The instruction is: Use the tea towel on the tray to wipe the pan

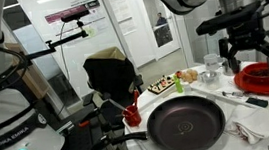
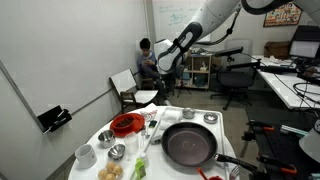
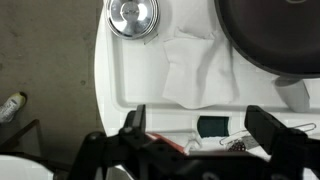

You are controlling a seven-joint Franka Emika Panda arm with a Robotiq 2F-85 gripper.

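My gripper lowers past the tray's rim onto the white tea towel's end [image 1: 260, 119] [image 3: 190, 92] nearest its fingers next, since it lies clear of the cup and pan.
The white tea towel [image 3: 190, 65] lies crumpled on the white tray [image 3: 110, 90] in the wrist view, between a metal cup and the pan. The black frying pan [image 1: 185, 123] sits on the tray with its handle sticking out; it also shows in an exterior view [image 2: 188, 145] and at the top right of the wrist view [image 3: 270, 30]. My gripper [image 1: 250, 53] hangs open and empty above the tray's edge [image 1: 265, 76], apart from the towel and the pan. In the wrist view its two fingers [image 3: 200, 125] stand wide apart short of the towel.
The metal cup [image 3: 133, 15] stands beside the towel. The red bowl [image 2: 126, 124], small dishes and food items crowd the round table [image 2: 100, 140]. Office chairs [image 1: 110, 78] and desks stand around it. A person [image 2: 147, 58] sits at the back.
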